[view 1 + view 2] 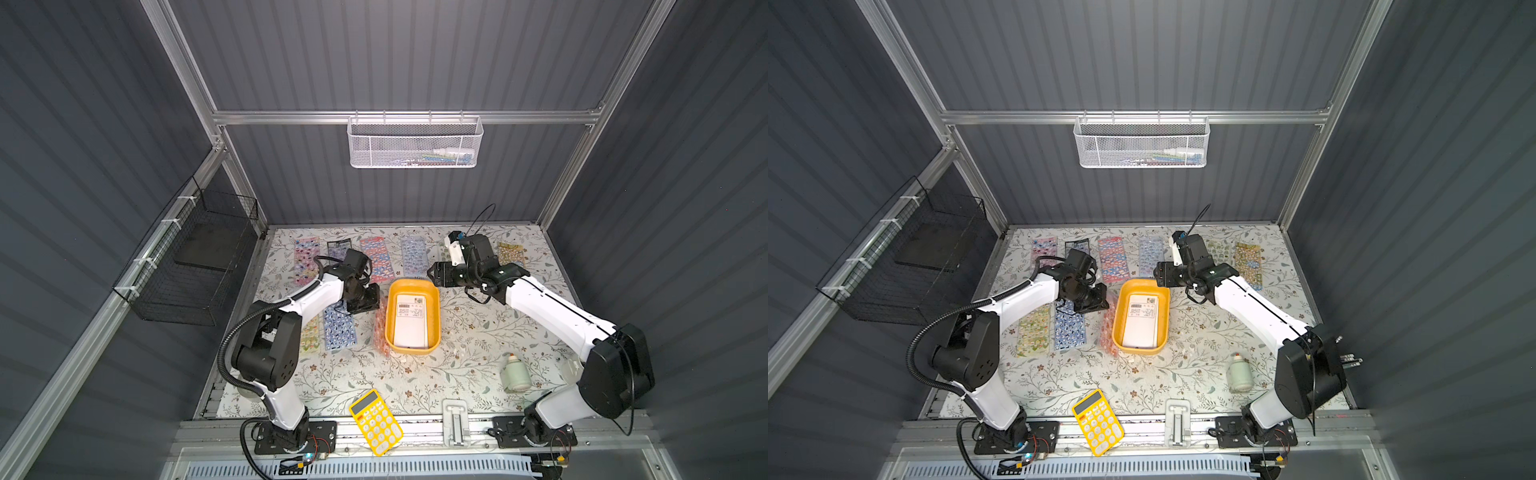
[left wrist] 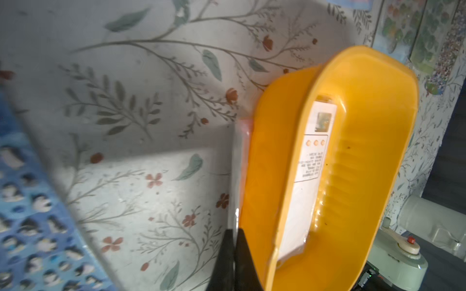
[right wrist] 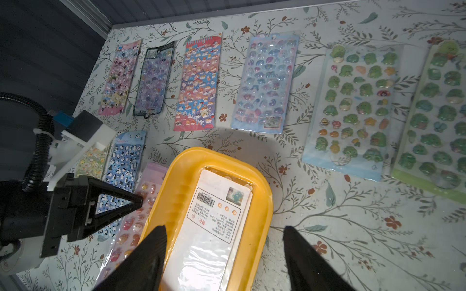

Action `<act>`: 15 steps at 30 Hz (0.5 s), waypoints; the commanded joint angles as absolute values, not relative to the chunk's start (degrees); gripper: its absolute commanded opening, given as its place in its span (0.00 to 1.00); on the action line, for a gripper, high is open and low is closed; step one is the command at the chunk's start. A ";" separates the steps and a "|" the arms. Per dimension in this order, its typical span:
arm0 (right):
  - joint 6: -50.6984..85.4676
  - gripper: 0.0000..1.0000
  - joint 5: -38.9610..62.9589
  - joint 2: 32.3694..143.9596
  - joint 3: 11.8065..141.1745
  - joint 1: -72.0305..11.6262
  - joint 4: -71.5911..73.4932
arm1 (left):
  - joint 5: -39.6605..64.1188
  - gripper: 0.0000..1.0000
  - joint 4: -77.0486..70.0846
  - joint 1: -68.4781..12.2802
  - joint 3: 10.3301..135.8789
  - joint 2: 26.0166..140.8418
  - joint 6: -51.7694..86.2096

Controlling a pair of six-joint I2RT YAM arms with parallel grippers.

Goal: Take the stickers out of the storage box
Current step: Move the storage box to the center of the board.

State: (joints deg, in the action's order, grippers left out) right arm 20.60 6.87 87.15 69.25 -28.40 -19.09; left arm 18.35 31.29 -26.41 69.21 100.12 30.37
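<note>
Next, my left gripper will shove the box [image 1: 432, 320] aside, then return and release the pink sheet on the tabletop [image 1: 371, 328] beside the blue sheet, since the box crowds it.
The mustard-yellow storage box [image 1: 432, 320] [image 3: 176, 181] sits mid-table. In it lies a face-down sheet of stickers [image 1: 410, 322] [image 3: 214, 221], white back and barcode up. My left gripper [image 1: 368, 301] [image 2: 235, 230] is at the box's left side, shut on the edge of a pink sticker sheet [image 1: 380, 332] [image 3: 136, 221] that lies against the box's outer wall. My right gripper [image 1: 434, 274] [image 3: 224, 228] hovers open over the box's far end, one finger above its left rim and the other beyond its right rim. Several sticker sheets [image 3: 198, 83] lie flat on the table.
More sheets lie front left [image 1: 338, 328] and back right [image 1: 511, 253]. A yellow calculator [image 1: 376, 422] rests at the front edge and a pale bottle [image 1: 515, 374] stands at front right. A white mesh basket [image 1: 415, 141] hangs on the back wall, a black wire basket [image 1: 195, 257] on the left.
</note>
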 commanded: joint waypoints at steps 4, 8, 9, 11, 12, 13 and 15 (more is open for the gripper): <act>21.33 0.74 8.79 88.80 71.19 -28.09 -20.80 | 22.78 0.00 25.40 -29.77 69.58 101.66 36.44; 21.51 0.74 9.16 89.30 71.31 -28.04 -20.94 | 22.45 0.00 24.12 -31.58 70.37 102.37 37.60; 21.52 0.74 9.27 89.36 71.35 -28.12 -20.99 | 22.25 0.00 24.22 -31.73 70.48 102.53 37.67; 21.56 0.74 9.28 89.38 71.24 -28.12 -21.01 | 20.61 0.00 25.19 -31.73 70.53 102.41 37.17; 21.51 0.74 9.24 89.38 71.26 -28.12 -21.09 | 19.39 0.00 26.28 -31.66 70.66 102.28 36.62; 21.45 0.74 9.16 89.30 71.19 -28.06 -21.18 | 16.84 0.00 27.63 -31.51 70.94 102.23 35.78; 21.31 0.75 8.80 89.20 71.15 -28.04 -21.34 | 14.54 0.00 29.29 -30.66 70.80 102.12 34.87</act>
